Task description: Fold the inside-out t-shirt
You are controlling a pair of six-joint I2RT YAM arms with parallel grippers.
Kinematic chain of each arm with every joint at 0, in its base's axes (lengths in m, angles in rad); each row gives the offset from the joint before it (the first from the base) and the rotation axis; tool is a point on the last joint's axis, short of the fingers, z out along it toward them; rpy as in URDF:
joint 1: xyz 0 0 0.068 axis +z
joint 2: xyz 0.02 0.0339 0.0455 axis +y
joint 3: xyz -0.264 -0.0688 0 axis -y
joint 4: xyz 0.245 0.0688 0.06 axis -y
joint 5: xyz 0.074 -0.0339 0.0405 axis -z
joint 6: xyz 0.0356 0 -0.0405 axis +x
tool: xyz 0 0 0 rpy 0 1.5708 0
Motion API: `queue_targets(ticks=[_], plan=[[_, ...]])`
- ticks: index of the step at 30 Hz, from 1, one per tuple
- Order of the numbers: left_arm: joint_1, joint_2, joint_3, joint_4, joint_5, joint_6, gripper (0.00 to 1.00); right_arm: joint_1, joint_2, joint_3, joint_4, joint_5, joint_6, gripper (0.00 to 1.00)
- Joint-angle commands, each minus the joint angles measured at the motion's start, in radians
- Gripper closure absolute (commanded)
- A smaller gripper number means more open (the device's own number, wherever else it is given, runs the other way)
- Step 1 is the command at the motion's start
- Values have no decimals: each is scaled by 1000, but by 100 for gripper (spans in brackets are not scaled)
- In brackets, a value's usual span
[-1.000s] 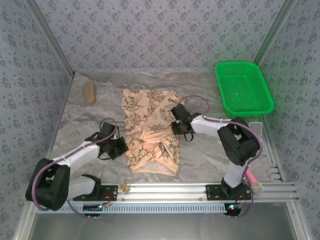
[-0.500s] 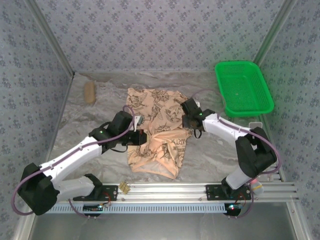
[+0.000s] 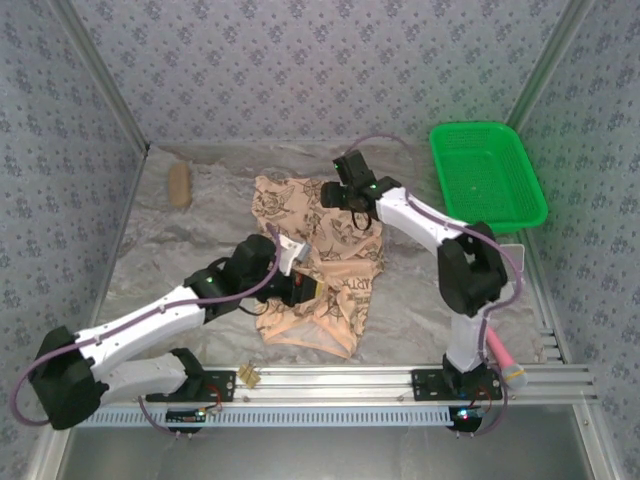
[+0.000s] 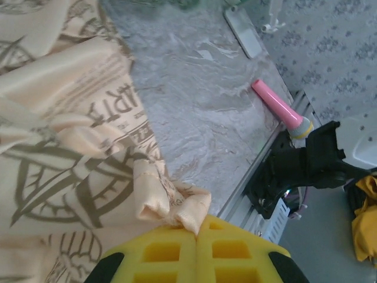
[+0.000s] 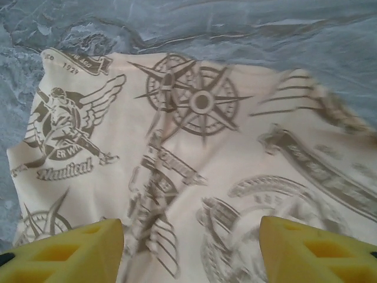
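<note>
I need to lower my right gripper onto the t-shirt's far edge [image 3: 308,184] [image 5: 182,63] and close its fingers there, because they are wide apart and empty above the flat cloth.
The inside-out t-shirt [image 3: 325,250] lies crumpled mid-table, tan with dark compass prints. My left gripper [image 3: 304,290] sits over its lower middle. In the left wrist view its yellow pads [image 4: 230,247] are shut on a bunched hem of the t-shirt [image 4: 70,147], with no gap between them. My right gripper [image 3: 345,195] hovers above the shirt's far edge. In the right wrist view its fingers [image 5: 76,250] stand wide apart over the flat printed t-shirt [image 5: 200,147], holding nothing.
A green basket [image 3: 487,175] stands at the back right. A tan oblong object [image 3: 179,185] lies at the back left. A pink-handled tool [image 4: 280,109] and a white card [image 4: 242,30] rest by the right rail. A metal rail [image 3: 400,380] runs along the near edge.
My left gripper has carried its pinch of cloth rightward from the shirt's left side over its middle. My right gripper has opened, let go of the right edge and moved to the far edge.
</note>
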Motion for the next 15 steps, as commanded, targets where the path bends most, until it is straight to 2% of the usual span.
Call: queue_targets(ticks=[1,4,7,11,15], plan=[[-49,85,160,60,37,88,100,6,122,138,-74,-136,-1,32],[-81,191,259,57,89,100,100,3,226,259,-135,-186,-7,32],[-125,254,303,94,112,91,100,7,306,358,-209,-155,-22,30],[-192,306,384,58,144,143,100,14,351,384,-224,-146,-26,32],[-210,323,396,20,142,168,100,16,385,421,-296,-107,-35,34]])
